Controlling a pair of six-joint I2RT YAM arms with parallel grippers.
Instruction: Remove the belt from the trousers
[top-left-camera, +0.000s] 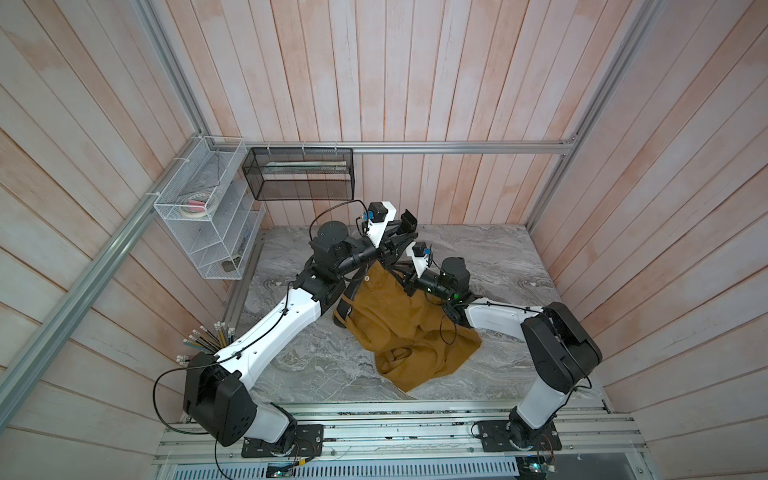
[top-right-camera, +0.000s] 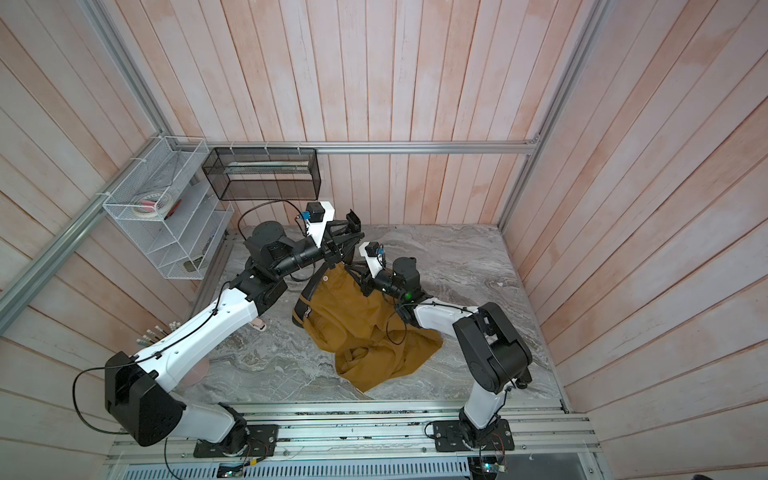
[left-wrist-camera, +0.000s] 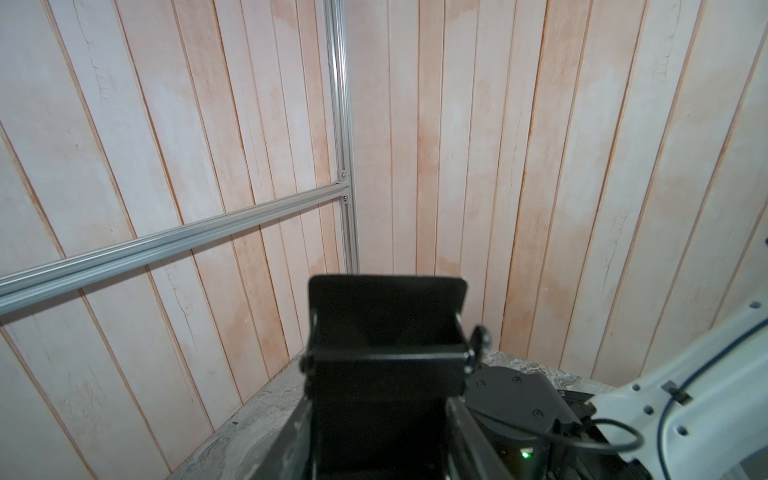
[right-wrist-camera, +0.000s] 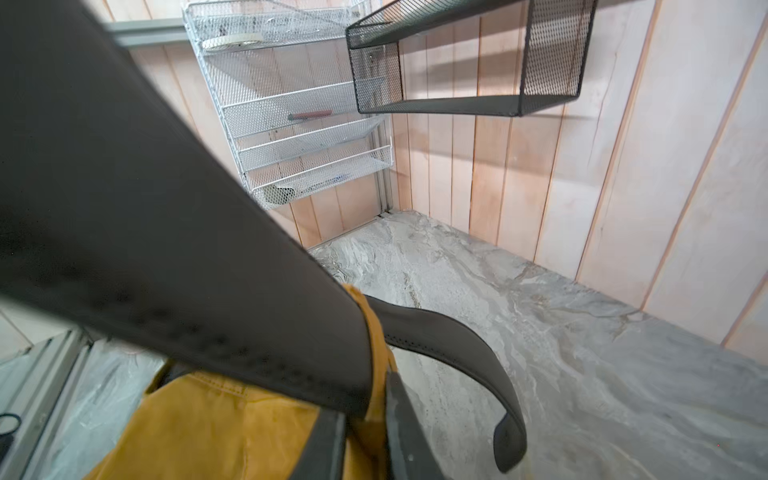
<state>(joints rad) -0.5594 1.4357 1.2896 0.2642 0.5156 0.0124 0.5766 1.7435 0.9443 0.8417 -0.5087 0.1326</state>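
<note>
My left gripper should next move back and down toward the edge of the trousers that faces the pencils and let go of the belt there, because the belt (top-left-camera: 343, 303) still runs through a waistband loop.
The mustard-brown trousers (top-left-camera: 399, 328) (top-right-camera: 357, 328) lie crumpled on the marble tabletop (top-left-camera: 498, 257), with the waist lifted at the back. The black belt (top-left-camera: 343, 303) (top-right-camera: 302, 305) runs round the waistband. My left gripper (top-left-camera: 405, 239) (top-right-camera: 349, 239) is raised above the waist and shut on the belt; in the left wrist view the strap fills the gap between the fingers (left-wrist-camera: 291, 436), and the buckle (left-wrist-camera: 386, 316) stands past them. My right gripper (right-wrist-camera: 368, 432) (top-left-camera: 405, 282) is shut on the trousers' waistband fabric (right-wrist-camera: 232, 424). The belt (right-wrist-camera: 166, 249) crosses in front, and its free end (right-wrist-camera: 478, 365) curls down.
A white wire rack (top-left-camera: 208, 216) and a black mesh basket (top-left-camera: 299, 174) hang on the back-left walls. A bunch of pencils (top-left-camera: 212, 336) stands behind the left arm. Wooden walls enclose the table on three sides, and a metal rail (top-left-camera: 395, 432) carries the arm bases at the front.
</note>
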